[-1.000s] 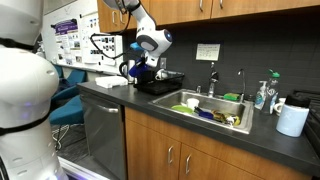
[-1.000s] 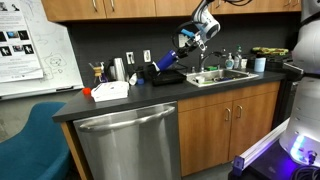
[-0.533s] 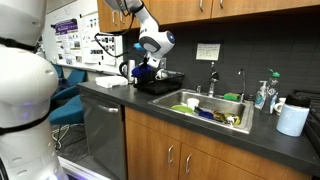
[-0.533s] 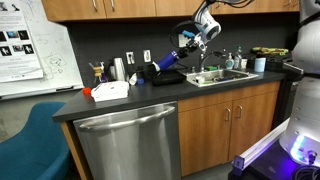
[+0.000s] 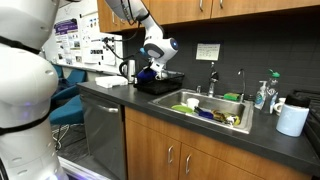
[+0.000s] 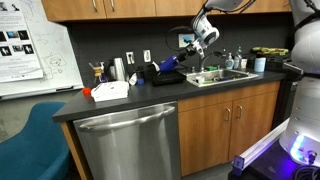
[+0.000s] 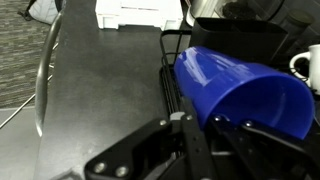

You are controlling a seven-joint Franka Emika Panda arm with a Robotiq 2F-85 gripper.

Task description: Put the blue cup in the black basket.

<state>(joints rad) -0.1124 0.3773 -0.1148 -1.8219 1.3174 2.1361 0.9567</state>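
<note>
The blue cup is still above the thin rim of the black basket [image 5: 156,84] [image 7: 178,90], so my gripper will lower it past that rim next and then let go inside.
The blue cup [image 7: 245,90] is a dark blue tumbler lying tilted on its side in my gripper [image 7: 215,125], with its open mouth towards the camera. The fingers are shut on its rim. In both exterior views the gripper [image 5: 153,62] [image 6: 186,57] holds the cup [image 5: 146,72] [image 6: 168,65] just above the near end of the black basket [image 5: 162,86] [image 6: 170,78] on the dark counter. In the wrist view the basket's thin black rim [image 7: 168,82] runs under the cup. I cannot tell whether the cup touches the basket.
A steel sink [image 5: 218,108] [image 6: 222,75] with dishes sits beside the basket. A white box [image 6: 110,90] [image 7: 130,12] lies on the counter on the basket's other side. A soap bottle [image 5: 262,96] and a light blue container [image 5: 292,120] stand past the sink.
My gripper has moved with the blue cup a little towards the sink, further over the black basket. It stays shut on the cup.
</note>
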